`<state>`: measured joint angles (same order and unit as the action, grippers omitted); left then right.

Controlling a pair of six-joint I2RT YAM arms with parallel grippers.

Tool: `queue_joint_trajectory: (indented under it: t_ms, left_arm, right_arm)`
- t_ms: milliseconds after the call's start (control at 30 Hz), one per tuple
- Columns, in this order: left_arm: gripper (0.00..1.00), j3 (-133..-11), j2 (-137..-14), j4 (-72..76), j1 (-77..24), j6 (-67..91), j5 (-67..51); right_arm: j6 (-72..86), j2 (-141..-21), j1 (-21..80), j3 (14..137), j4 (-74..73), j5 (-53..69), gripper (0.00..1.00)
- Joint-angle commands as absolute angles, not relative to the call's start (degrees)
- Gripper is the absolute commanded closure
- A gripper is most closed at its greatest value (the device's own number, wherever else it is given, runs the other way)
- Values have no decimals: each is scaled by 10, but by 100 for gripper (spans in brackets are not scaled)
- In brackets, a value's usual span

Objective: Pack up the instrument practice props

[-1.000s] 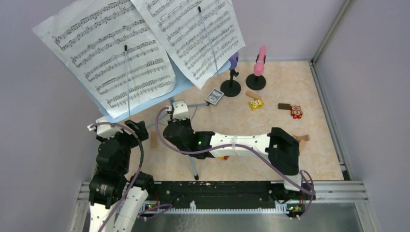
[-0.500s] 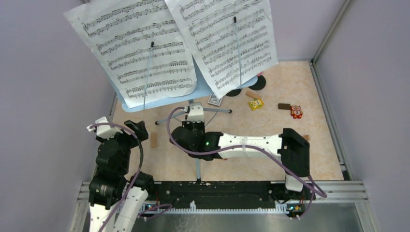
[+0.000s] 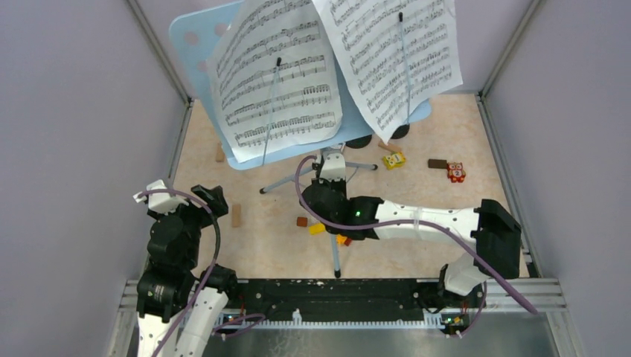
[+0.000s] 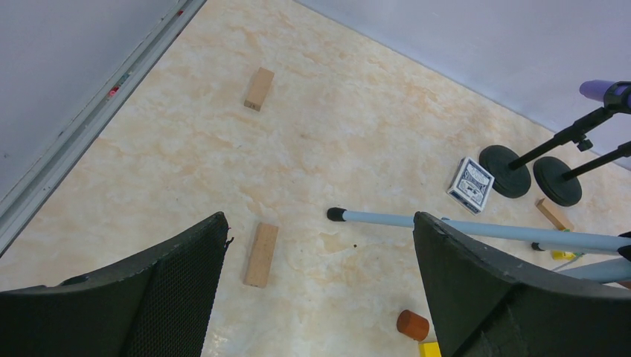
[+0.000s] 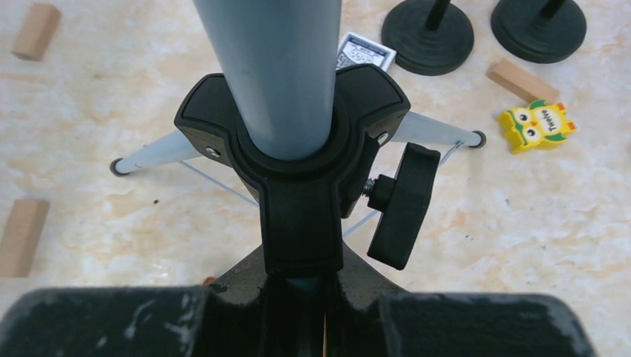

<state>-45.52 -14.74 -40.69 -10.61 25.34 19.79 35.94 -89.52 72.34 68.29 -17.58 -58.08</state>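
Note:
The robot's right gripper should next carry the stand outward and release it on the floor before the mic holders, because the stand's near foot crowds the front edge.
The music stand is tilted; its pale blue perforated desk (image 3: pixel 195 39) carries two white sheet-music pages (image 3: pixel 283 82) under wire clips. My right gripper (image 3: pixel 330 169) is shut on the stand at its black tripod hub (image 5: pixel 298 171), below the grey-blue pole (image 5: pixel 275 67). A tripod leg (image 4: pixel 446 223) lies low over the floor. Two black round-based mic holders (image 5: pixel 428 30) stand at the back, mostly hidden behind the pages in the top view. The purple microphone (image 4: pixel 604 91) shows at the edge; the pink one is hidden. My left gripper (image 4: pixel 320 297) is open and empty.
A blue-white card box (image 4: pixel 472 184) lies beside the mic holders. Wooden blocks (image 4: pixel 260 253), an orange cylinder (image 4: pixel 411 324), a yellow owl brick (image 5: pixel 539 125) and a red brick (image 3: pixel 456 172) lie scattered. Walls close the left, back and right sides.
My right arm has carried the stand to the right. The desk and pages have swung with it and now cover the microphones. The left arm has not moved.

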Motion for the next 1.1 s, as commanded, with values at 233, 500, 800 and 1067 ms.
queue_joint_trajectory:
  t_ms: [233,500,800,1067]
  left_arm:
    - [2,-455,-143,-386,-107,250,198]
    - [2,-454,-146,-386,-107,251,198]
    - [2,-454,-146,-387,-107,251,199]
    - [2,-454,-148,-387,-107,252,200]
  right_arm:
    - [237,-850,600,631,-181,-555,100]
    - [187,-893,533,637,-87,-530,100]
    - [195,-977,504,694,-44,-527,100]
    - [176,-1022,493,729,-27,-499,99]
